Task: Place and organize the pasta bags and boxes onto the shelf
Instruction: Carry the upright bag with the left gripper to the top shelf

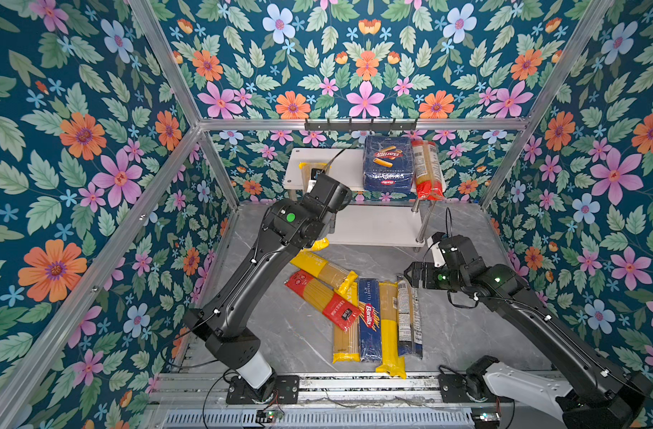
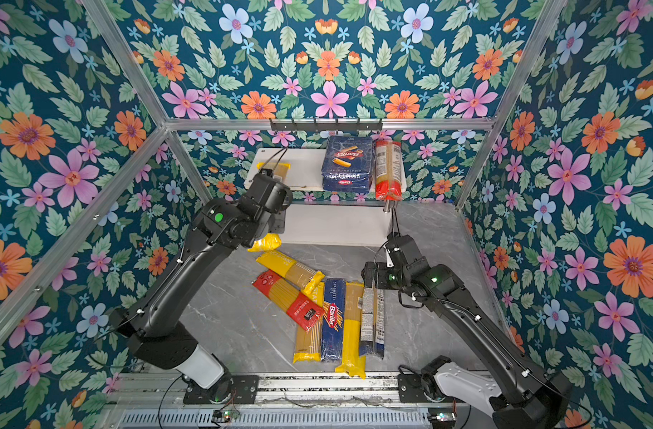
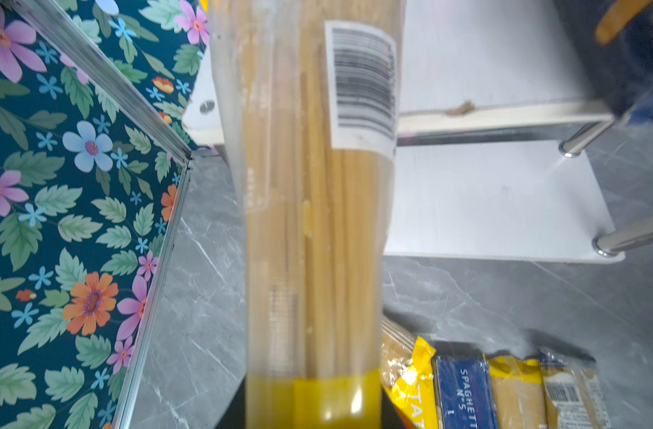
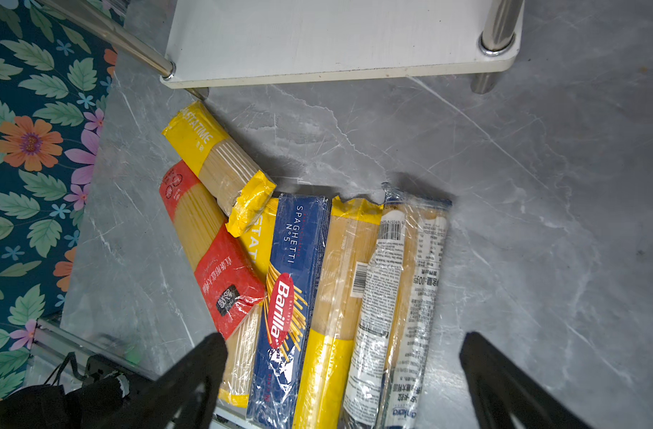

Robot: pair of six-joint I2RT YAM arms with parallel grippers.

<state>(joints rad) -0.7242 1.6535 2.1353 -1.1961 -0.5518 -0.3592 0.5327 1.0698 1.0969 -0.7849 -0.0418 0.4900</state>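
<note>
The left gripper moves outward over the board (image 3: 505, 53) beside the rigatoni pack (image 1: 388, 163) next, lays the bag down there, and releases, as that part of the board is bare.
My left gripper (image 3: 310, 412) is shut on a clear spaghetti bag with yellow ends (image 3: 310, 223). The bag's far end (image 1: 310, 167) reaches over the left part of the shelf's top board (image 1: 340, 167); I cannot tell whether it touches. A dark-blue rigatoni pack (image 1: 388, 163) and a red-ended bag (image 1: 427, 171) lie on that board's right. On the table are several packs: a yellow-ended bag (image 1: 325, 269), a red bag (image 1: 323, 302), a blue spaghetti box (image 4: 291, 267), another yellow bag (image 4: 340, 278) and a dark-ended bag (image 4: 403, 297). My right gripper (image 4: 347, 375) hangs open above them.
The shelf's lower board (image 1: 377, 223) is bare white, with metal posts (image 1: 421, 230) at its corners. A black hook rail (image 1: 360, 124) runs along the frame behind the shelf. Floral walls and aluminium bars (image 1: 213, 159) close in the grey marble table (image 1: 466, 327).
</note>
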